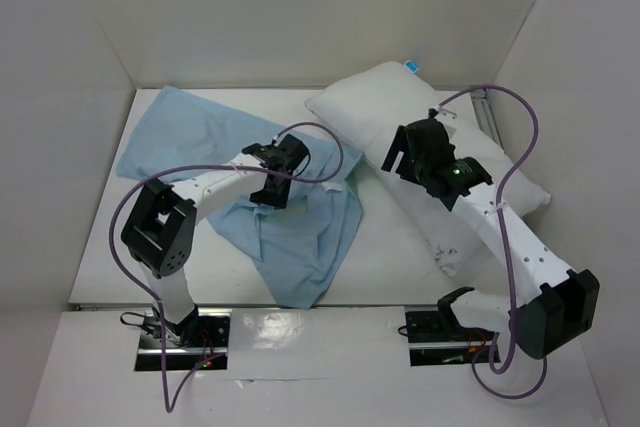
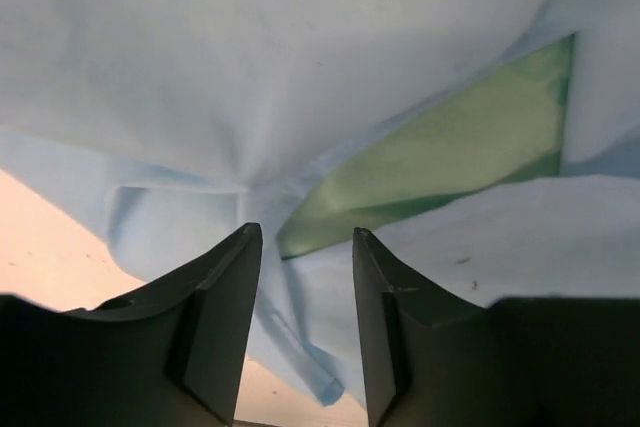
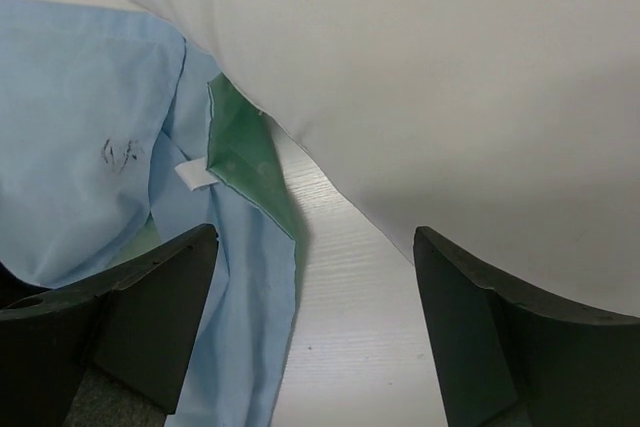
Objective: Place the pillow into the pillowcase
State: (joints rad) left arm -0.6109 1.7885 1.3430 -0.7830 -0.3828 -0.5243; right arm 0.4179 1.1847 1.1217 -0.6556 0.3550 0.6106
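The cloth layers are parted at the upper blue edge (image 1: 299, 198) (image 2: 460, 95), so my left gripper needs to move toward the pillow along the sea-green gap, then go down onto that edge.
The white pillow (image 1: 375, 107) lies slantwise at the back right. It fills the upper right of the right wrist view (image 3: 450, 77). The light blue pillowcase (image 1: 290, 237) is spread crumpled from the back left to the front middle. My left gripper (image 1: 270, 187) is low over its bunched middle. Its jaws stand partly open (image 2: 305, 237) with a fold of blue cloth (image 2: 300, 67) under and between them. The sea-green inner face (image 2: 450, 147) shows through a gap. My right gripper (image 1: 397, 159) is wide open and empty (image 3: 310, 237). It is over bare table between the pillowcase's edge (image 3: 90, 147) and the pillow.
White walls close in the table (image 1: 400, 247) at the back and both sides. Purple cables loop over both arms. A small white tag (image 3: 195, 175) sits at the pillowcase's green hem. A blue tag (image 1: 411, 65) marks the pillow's far corner.
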